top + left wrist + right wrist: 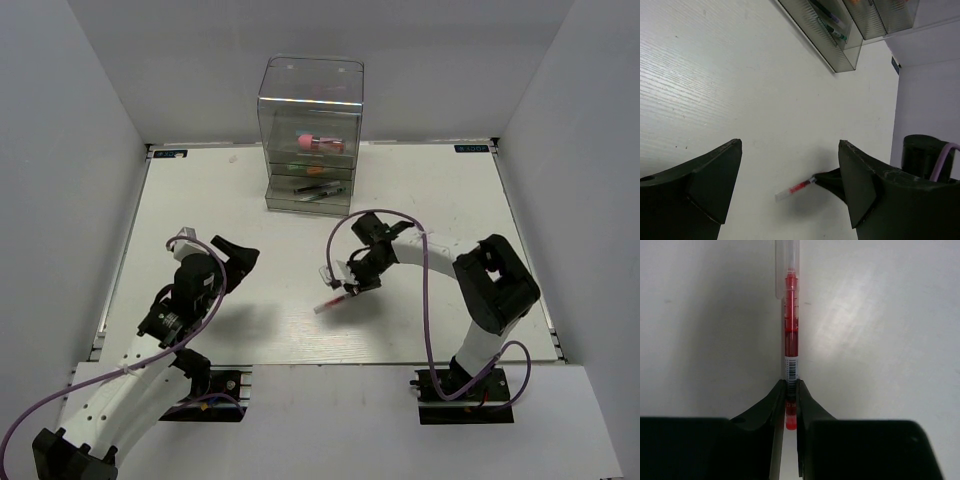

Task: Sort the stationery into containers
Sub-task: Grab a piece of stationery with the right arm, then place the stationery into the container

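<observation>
My right gripper will rise and carry the red pen (330, 303) outward over the cabinet's lowest drawer (312, 194) to release it there, because other pens already lie inside the drawer.
My right gripper (791, 387) is shut on a red pen (791, 325), with the jaws pinched on its barcoded rear end and its clear cap pointing away. In the top view the red pen (330, 303) slants down to the left from the right gripper (352, 285), just over the table's middle. My left gripper (238, 258) stands open and empty at the left. Between its fingers I see the red pen (795, 189) farther off. The clear cabinet (310, 130) at the back holds a pink block (320, 143) and dark pens (318, 190) in its drawers.
The cabinet's lower drawers (840, 45) stick out toward the arms, with pens (827, 22) lying inside. White walls close in the table (200, 200) on the left, back and right. A purple cable (428, 300) loops along the right arm.
</observation>
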